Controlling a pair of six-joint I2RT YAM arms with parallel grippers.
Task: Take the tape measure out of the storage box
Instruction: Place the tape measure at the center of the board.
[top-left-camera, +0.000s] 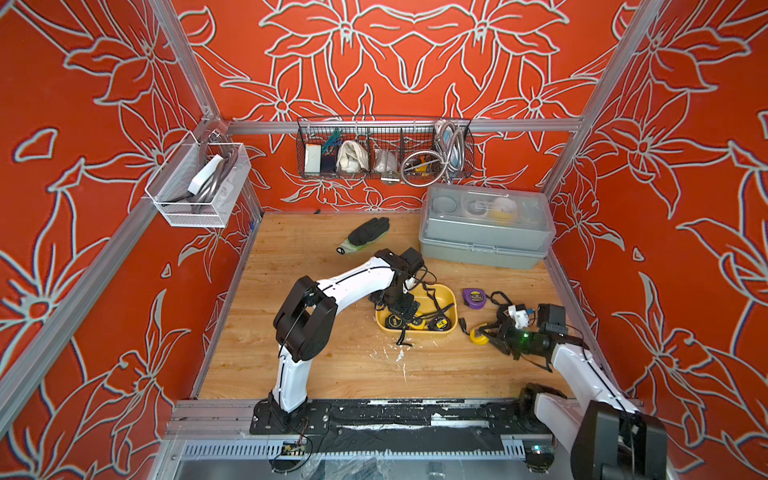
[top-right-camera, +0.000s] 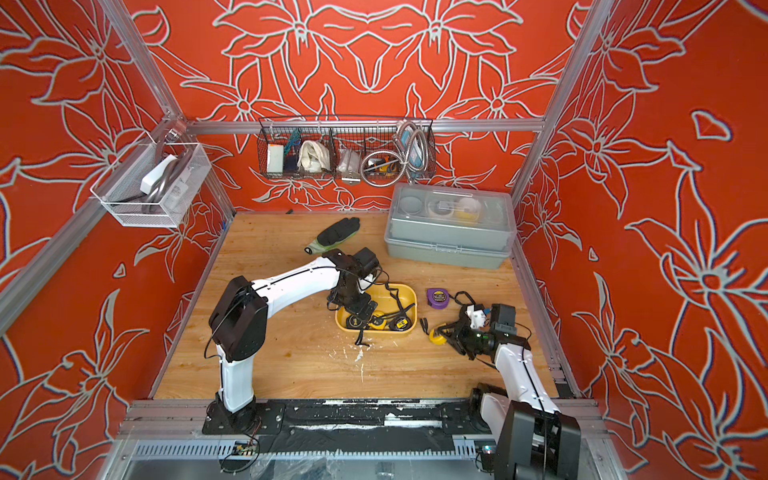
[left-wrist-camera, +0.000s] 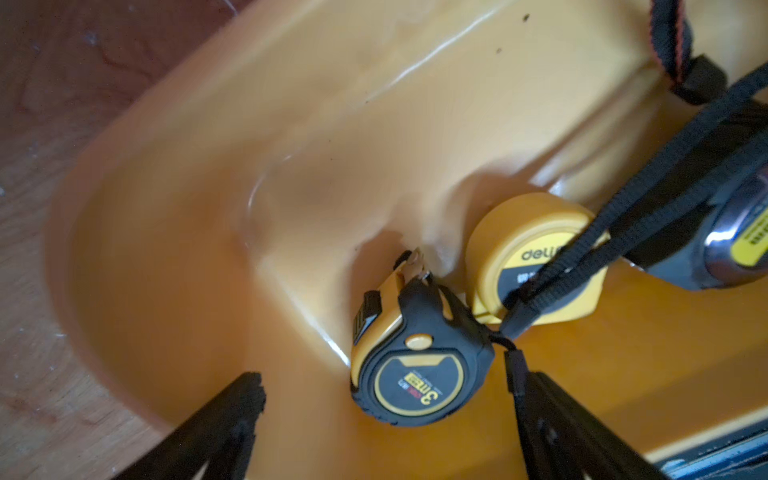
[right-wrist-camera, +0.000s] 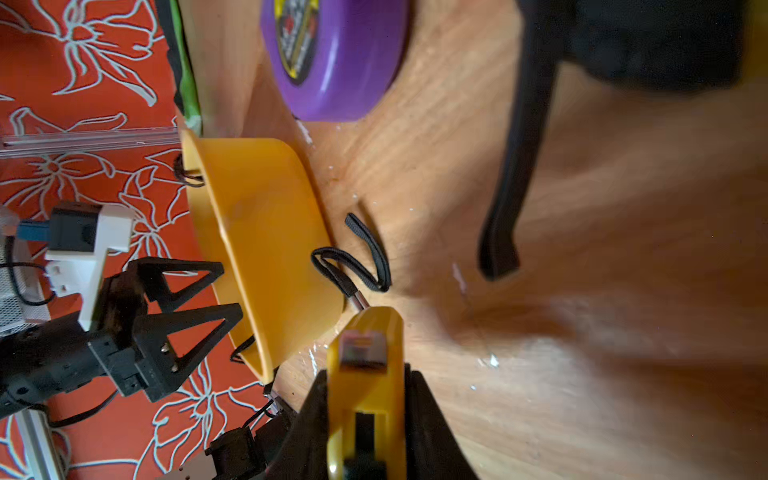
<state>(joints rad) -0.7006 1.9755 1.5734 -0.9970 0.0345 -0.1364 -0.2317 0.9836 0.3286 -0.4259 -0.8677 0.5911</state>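
Note:
The right gripper will next lower slightly and release the yellow tape measure on the tabletop, as the bare wood beside the box is just below the fingers.
The yellow storage box (top-left-camera: 440, 293) (top-right-camera: 401, 295) sits mid-table and holds three tape measures: a black-and-yellow one (left-wrist-camera: 419, 365), a yellow one (left-wrist-camera: 532, 257) and a black-and-chrome one (left-wrist-camera: 727, 241), with black straps lying across them. My left gripper (top-left-camera: 405, 309) (left-wrist-camera: 386, 386) hangs open inside the box, its fingers (left-wrist-camera: 224, 432) either side of the black-and-yellow tape measure without touching it. To the right of the box, low over the table, my right gripper (top-left-camera: 484, 334) (right-wrist-camera: 365, 399) is shut on another yellow tape measure (right-wrist-camera: 365, 374) (top-right-camera: 436, 336).
A purple tape measure (top-left-camera: 474, 297) (right-wrist-camera: 345, 54) lies on the wood just right of the box. A grey lidded case (top-left-camera: 486, 232) stands at the back right, with a black glove (top-left-camera: 365, 235) behind the left arm. Wire baskets (top-left-camera: 382, 149) hang on the walls.

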